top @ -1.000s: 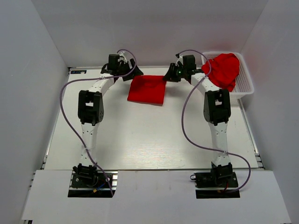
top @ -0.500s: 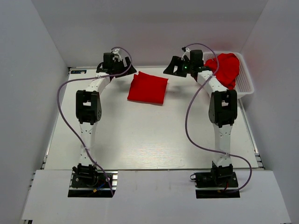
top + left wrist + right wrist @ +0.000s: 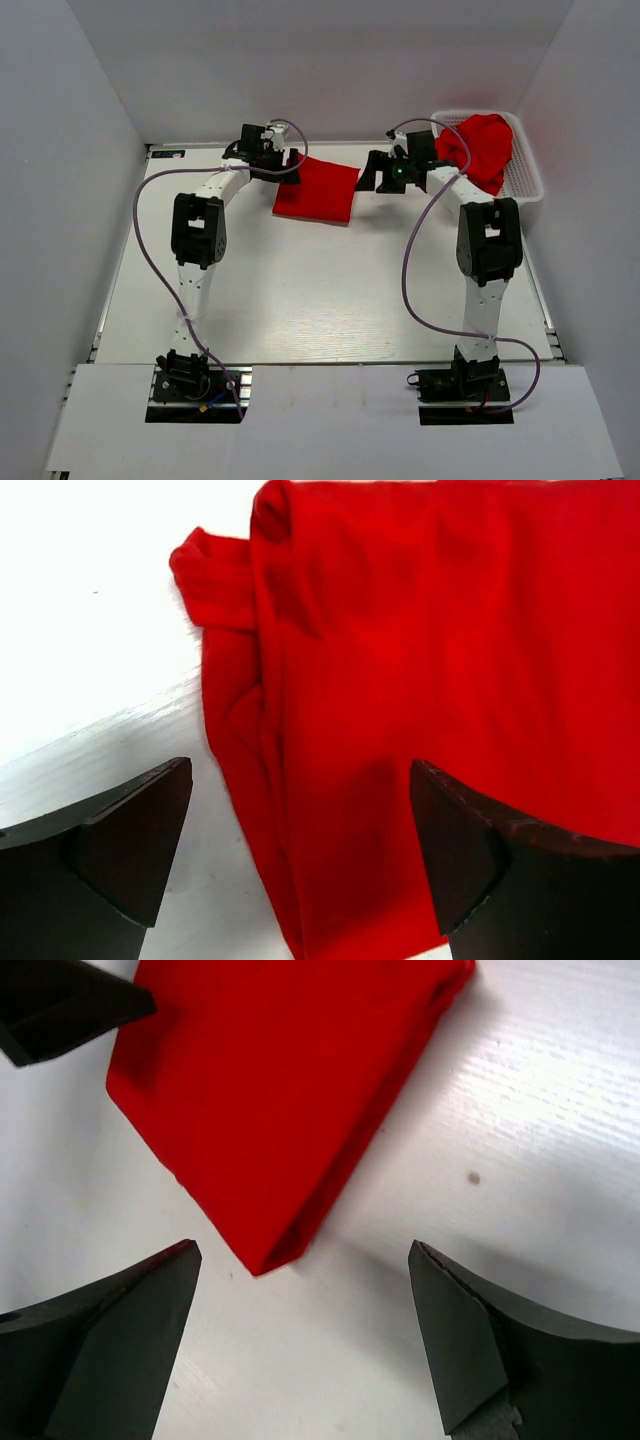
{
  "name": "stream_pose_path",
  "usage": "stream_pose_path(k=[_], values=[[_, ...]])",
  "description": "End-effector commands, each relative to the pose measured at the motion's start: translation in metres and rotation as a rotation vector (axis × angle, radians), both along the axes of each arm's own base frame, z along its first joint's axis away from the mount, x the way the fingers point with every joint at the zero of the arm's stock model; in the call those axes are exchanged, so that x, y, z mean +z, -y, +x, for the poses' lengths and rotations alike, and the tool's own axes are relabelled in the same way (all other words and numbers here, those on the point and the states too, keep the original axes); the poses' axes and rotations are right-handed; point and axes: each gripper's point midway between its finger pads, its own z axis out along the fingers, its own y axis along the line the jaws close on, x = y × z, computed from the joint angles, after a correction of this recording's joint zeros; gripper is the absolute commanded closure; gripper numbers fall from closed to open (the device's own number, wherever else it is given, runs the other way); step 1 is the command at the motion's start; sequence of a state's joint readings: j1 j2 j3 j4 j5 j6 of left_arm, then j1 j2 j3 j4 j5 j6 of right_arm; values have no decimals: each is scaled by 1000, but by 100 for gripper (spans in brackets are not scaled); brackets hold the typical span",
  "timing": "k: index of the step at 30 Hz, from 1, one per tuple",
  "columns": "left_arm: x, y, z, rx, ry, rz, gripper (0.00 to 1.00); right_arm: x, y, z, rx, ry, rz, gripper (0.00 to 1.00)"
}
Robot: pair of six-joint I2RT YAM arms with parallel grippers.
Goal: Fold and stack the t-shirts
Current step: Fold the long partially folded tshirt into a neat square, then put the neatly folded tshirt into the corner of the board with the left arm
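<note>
One finger hangs over bare table, one over cloth. I will lower my left gripper next and close on the t-shirt's layered edge [image 3: 301, 162] [image 3: 266, 765] near the middle of the t-shirt's left side.
A folded red t-shirt [image 3: 318, 190] lies flat at the far middle of the table. My left gripper [image 3: 288, 164] is open near the middle of its left side, jaws straddling the shirt's edge [image 3: 330, 780]. My right gripper [image 3: 368, 173] is open just right of the shirt's far right corner [image 3: 270, 1110], above bare table. More red t-shirts [image 3: 478, 150] lie crumpled in a heap in the white lattice basket [image 3: 525, 180] at the far right.
White walls close in the back and both sides. The basket stands against the right wall beside my right arm. Purple cables loop off both arms.
The left gripper has come down toward the middle of the folded shirt's left side; the right gripper has opened and moved away to the right of the far right corner. The shirt lies as before.
</note>
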State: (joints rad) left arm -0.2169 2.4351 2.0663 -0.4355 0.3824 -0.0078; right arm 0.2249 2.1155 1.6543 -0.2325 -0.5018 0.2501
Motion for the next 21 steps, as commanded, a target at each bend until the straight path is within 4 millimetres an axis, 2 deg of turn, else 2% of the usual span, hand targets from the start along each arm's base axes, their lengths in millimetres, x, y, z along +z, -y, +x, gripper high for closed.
stream_pose_path(k=[1,4,5,6,7,8,9,11,12,13,14,15,16,17,18,20,21], values=[[-20,-6,-4,2,-5,117,0,36,9,-7,7,99,-31,10],[-35,-11,-4,20,-25,142,14,50,19,-20,-20,148,-72,10],[-42,-11,-5,19,-35,145,18,38,23,-28,-21,133,-89,10],[-40,-6,-2,18,-17,150,20,64,29,-33,-47,196,-96,10],[-39,-6,0,9,-2,155,21,42,37,-46,-57,164,-120,10],[-36,0,2,-8,24,158,21,45,40,-49,-71,183,-127,10],[-40,2,2,-1,35,191,23,71,56,-48,-145,262,-163,10],[-49,8,-2,-19,32,209,24,52,72,-64,-204,227,-220,10],[-55,11,-4,-21,26,220,28,70,93,-63,-311,273,-277,10],[-64,10,-8,-23,4,227,31,61,101,-70,-348,242,-294,10],[-64,10,-7,-11,9,250,35,61,115,-76,-407,235,-337,10],[-74,6,-12,-18,-13,276,46,59,121,-81,-441,224,-349,10],[-71,11,-12,-21,-9,284,72,65,135,-83,-510,240,-386,10],[-68,4,-7,9,6,312,93,63,140,-90,-531,233,-392,10],[-70,1,-9,37,-14,317,100,63,143,-93,-548,228,-395,10],[-56,0,-5,83,11,301,100,74,150,-96,-588,257,-394,10],[-36,-6,-2,139,43,260,100,70,151,-100,-596,243,-396,10]])
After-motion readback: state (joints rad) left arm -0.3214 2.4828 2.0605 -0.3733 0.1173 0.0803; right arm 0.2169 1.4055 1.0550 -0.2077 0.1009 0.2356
